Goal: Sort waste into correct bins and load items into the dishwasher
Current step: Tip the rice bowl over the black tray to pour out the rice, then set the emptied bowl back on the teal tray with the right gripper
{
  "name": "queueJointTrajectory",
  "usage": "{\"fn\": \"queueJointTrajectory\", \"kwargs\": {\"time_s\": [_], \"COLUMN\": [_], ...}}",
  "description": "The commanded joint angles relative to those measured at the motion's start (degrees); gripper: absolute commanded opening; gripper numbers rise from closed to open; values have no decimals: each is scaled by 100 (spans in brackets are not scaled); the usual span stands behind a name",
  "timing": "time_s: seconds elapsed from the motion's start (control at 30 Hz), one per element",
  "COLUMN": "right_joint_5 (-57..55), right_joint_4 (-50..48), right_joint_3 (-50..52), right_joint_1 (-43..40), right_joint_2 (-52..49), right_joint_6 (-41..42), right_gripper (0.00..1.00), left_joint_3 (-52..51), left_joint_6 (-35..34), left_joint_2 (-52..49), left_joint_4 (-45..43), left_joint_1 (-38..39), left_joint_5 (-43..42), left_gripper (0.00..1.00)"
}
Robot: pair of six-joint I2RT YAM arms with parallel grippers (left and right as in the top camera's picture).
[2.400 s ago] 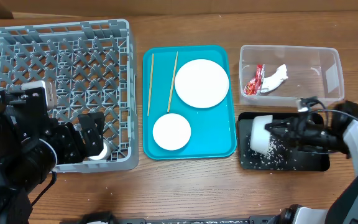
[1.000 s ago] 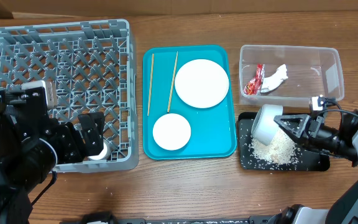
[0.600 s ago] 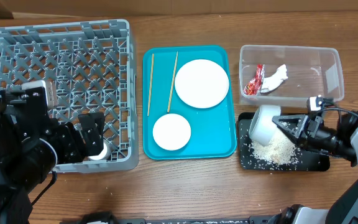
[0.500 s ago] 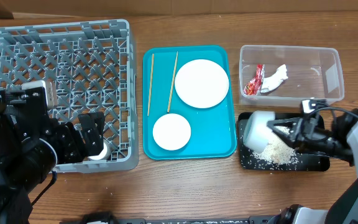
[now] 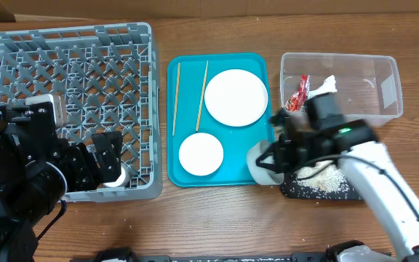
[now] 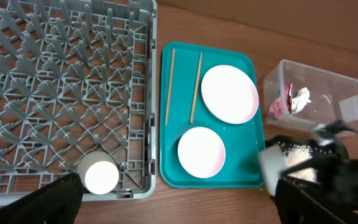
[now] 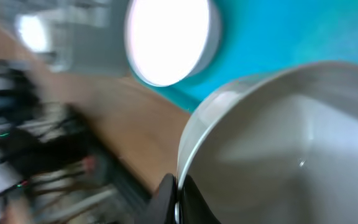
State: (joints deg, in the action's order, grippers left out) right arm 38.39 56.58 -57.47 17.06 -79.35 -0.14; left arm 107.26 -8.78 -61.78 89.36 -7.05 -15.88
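The teal tray's bottom is bare beside the second bowl. I will move my right gripper to the left in the overhead view, lower it there and let go of the small bowl's rim.
My right gripper (image 7: 178,200) is shut on the rim of a small white bowl (image 5: 262,161), one finger inside and one outside. It holds the bowl over the front right corner of the teal tray (image 5: 184,175). Loose rice (image 5: 320,177) lies heaped in the black tray (image 5: 297,191). The red wrapper (image 5: 297,93) and the tissue (image 5: 326,86) lie in the clear tub (image 5: 388,87). On the teal tray are the plate (image 5: 236,97), a second bowl (image 5: 201,153) and two chopsticks (image 5: 176,98). A white cup (image 6: 100,176) sits in the grey dish rack (image 5: 68,80). My left gripper (image 6: 178,200) hangs open high over the rack's front edge, holding nothing.
The bulky left arm (image 5: 17,175) covers the rack's front left corner. The right arm (image 5: 373,175) reaches diagonally across the black tray. Bare wooden table (image 5: 209,218) runs along the front.
The right arm has swung left with the bowl, from above the black tray to the teal tray's front right corner. The rice stays in the black tray. The left arm has not moved.
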Motion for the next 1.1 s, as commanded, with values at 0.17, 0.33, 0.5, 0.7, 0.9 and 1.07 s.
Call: {"fn": "queueJointTrajectory", "kwargs": {"time_s": [0.17,0.33,0.5,0.7,0.9,1.07], "right_joint_5": [-3770,-4330,-3711,-3370,-3248,-2955], "right_joint_4": [-1202,-1596,-1733,-1325,-964,-780], "right_joint_3": [-120,-120,-227,-1058,-1843,-2159], "right_joint_1": [1902,2129,2155,2295,2516,2553], "right_joint_2": [-227,-833,-872,-863,-876,-1036], "right_joint_6": [1891,2087,1858,1665,1493,1665], "right_gripper": [4,18,37,43,50,45], "left_joint_3": [57,57,57,57,57,57], "left_joint_6": [109,109,109,109,109,109], "left_joint_2": [0,0,0,0,0,0], "left_joint_4": [2,2,2,2,2,2], "left_joint_1": [33,33,33,33,33,33], "left_joint_5": [-24,-24,-24,-24,-24,-24], "left_gripper": [100,100,100,100,100,100]}}
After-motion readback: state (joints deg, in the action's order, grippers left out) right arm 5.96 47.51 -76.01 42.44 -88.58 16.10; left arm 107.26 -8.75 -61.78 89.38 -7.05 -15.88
